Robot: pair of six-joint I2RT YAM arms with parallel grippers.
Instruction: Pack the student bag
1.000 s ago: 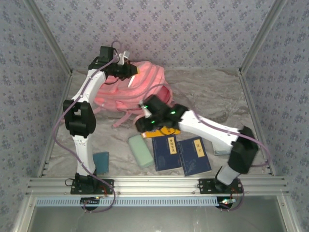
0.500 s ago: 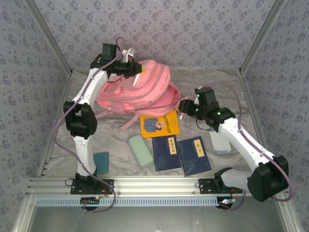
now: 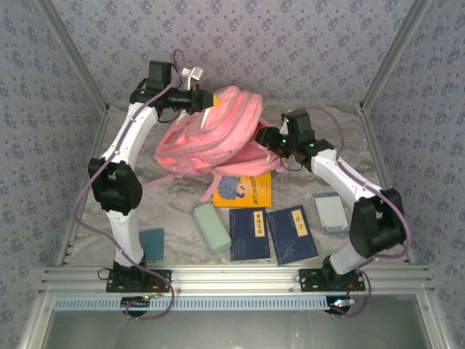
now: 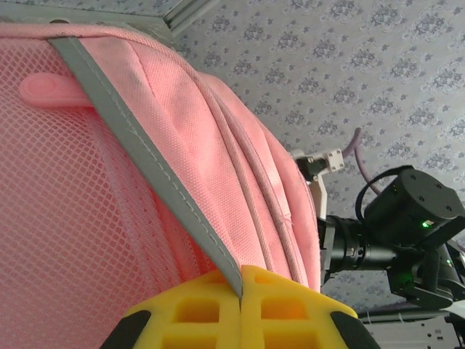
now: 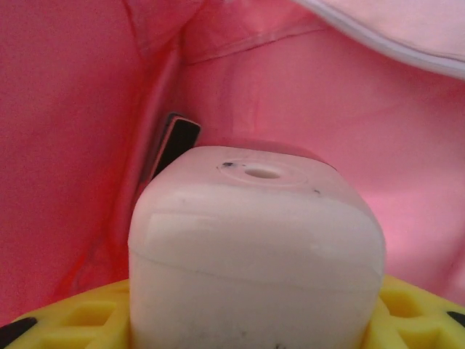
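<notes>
The robot's right gripper is still at the bag's opening, and next it will push deeper toward the thin dark object [image 5: 176,143] beyond it and release the white rounded box [image 5: 256,240] there.
The student bag [image 3: 211,138] is a large pink backpack lying tilted at the back of the table. My left gripper [image 3: 205,98] is at its upper edge. In the left wrist view its yellow fingers [image 4: 196,309] are shut on a grey strip [image 4: 145,160] of the bag [image 4: 80,233]. My right gripper [image 3: 263,136] is at the bag's right side. It is shut on a white rounded box [image 5: 256,240], with the bag's pink lining [image 5: 73,109] all around it. A thin dark object [image 5: 174,142] lies inside, beyond the box.
In front of the bag lie a yellow book [image 3: 243,190], two blue books [image 3: 249,233] [image 3: 292,234], a pale green case [image 3: 211,227], a small teal item [image 3: 152,242] and a greyish flat box [image 3: 330,212]. Patterned walls enclose the table on three sides.
My right arm swung from over the books out to the right, then up to the bag's right side. My left gripper pulled the bag's top up and to the right.
</notes>
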